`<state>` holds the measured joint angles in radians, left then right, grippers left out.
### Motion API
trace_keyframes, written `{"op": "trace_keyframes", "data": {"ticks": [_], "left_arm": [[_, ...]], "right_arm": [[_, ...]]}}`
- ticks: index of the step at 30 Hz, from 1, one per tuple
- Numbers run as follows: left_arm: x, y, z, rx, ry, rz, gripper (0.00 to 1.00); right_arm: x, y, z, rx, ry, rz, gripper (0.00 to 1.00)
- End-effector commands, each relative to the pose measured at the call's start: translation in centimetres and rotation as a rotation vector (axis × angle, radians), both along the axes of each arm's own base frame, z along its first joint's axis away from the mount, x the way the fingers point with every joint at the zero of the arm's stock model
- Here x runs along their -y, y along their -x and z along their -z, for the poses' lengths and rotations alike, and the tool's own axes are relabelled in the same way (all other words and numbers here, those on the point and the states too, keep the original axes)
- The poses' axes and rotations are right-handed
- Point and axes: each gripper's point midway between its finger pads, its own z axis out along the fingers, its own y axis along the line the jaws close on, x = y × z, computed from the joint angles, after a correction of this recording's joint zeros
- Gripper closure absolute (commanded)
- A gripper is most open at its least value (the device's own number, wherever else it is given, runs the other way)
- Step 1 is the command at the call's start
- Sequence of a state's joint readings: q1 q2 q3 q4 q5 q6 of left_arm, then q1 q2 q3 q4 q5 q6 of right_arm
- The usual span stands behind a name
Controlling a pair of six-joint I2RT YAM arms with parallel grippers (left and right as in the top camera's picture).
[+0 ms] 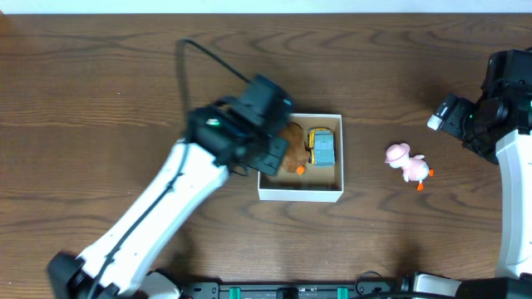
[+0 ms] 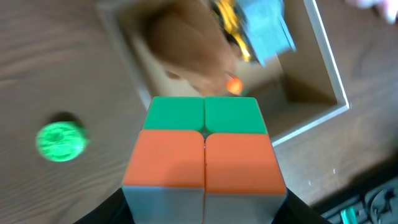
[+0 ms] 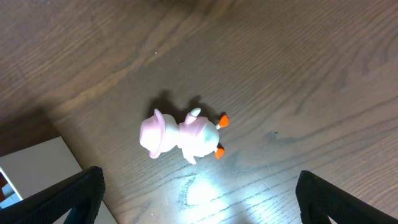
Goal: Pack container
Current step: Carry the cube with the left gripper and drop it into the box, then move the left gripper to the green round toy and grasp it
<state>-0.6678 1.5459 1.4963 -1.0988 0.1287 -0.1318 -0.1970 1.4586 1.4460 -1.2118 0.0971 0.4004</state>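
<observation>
The left gripper should next lower the cube it is holding past the container's edge into its near corner [image 1: 278,178] beside the brown toy, where the container's tan bottom shows.
The container [image 1: 300,193] is a white square box with a tan inside, at the table's middle. It holds a brown toy [image 1: 293,141] and a blue and yellow toy [image 1: 322,147]. My left gripper [image 2: 204,211] is shut on a cube with green, orange and white faces [image 2: 204,155] and holds it over the box's left edge [image 2: 127,62]. In the overhead view the left wrist [image 1: 249,124] hides the cube. A pink duck toy [image 1: 406,164] lies on the table right of the box. My right gripper [image 3: 199,199] is open above the duck [image 3: 180,135], apart from it.
A green round spot [image 2: 60,140] shows on the table left of the box in the left wrist view. The right arm [image 1: 499,116] is at the table's right edge. The box's white corner [image 3: 37,168] shows at the lower left of the right wrist view.
</observation>
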Motion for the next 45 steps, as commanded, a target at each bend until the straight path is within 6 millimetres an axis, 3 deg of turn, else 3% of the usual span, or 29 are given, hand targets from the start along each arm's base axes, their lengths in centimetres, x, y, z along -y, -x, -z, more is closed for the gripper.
{"op": "trace_keyframes", "data": {"ticks": [1,7,17,19,22,23,24,31,34,38,40,43,45], "left_arm": [[1.7,0.9,2.4,-0.06,-0.052,0.045,0.94],[2.8,1.6,6.4,-0.154,-0.138,0.081,0.94],[2.2,1.1,8.8,-0.199,-0.192,0.072,0.92],[2.0,0.9,8.8,-0.2,-0.192,0.066,0.73],[1.7,0.6,8.8,-0.202,-0.191,0.055,0.52],[1.6,0.6,8.8,-0.202,-0.191,0.052,0.37],[1.5,0.5,8.8,-0.204,-0.191,0.049,0.3],[0.5,-0.2,8.7,-0.212,-0.191,0.012,0.22],[-0.2,-0.3,8.0,-0.204,-0.188,-0.003,0.22],[-2.6,-1.9,4.8,-0.062,-0.242,-0.07,0.14],[-4.4,-2.8,2.5,0.019,-0.238,-0.136,0.02],[-7.7,-4.0,-0.1,0.076,-0.187,-0.267,0.02],[-10.4,-4.8,-0.9,0.084,-0.167,-0.382,0.02]], "right_arm": [[0.2,0.2,0.1,-0.009,0.006,-0.005,0.01],[0.2,0.3,0.2,-0.013,0.005,-0.005,0.01],[0.2,0.3,0.2,-0.014,0.005,-0.005,0.01],[0.2,0.3,0.2,-0.014,0.005,-0.005,0.01],[0.2,0.4,0.2,-0.017,0.004,-0.005,0.01],[0.2,0.4,0.2,-0.017,0.004,-0.005,0.01],[0.2,0.4,0.2,-0.017,0.004,-0.005,0.01],[0.2,0.4,0.2,-0.018,0.005,-0.008,0.01],[0.2,0.4,0.2,-0.017,0.005,-0.008,0.01],[0.2,0.3,0.2,-0.016,0.006,-0.008,0.01],[0.2,0.4,0.2,-0.017,0.005,-0.008,0.01],[0.2,0.4,0.2,-0.018,0.005,-0.008,0.01],[0.2,0.4,0.2,-0.017,0.005,-0.008,0.01]]}}
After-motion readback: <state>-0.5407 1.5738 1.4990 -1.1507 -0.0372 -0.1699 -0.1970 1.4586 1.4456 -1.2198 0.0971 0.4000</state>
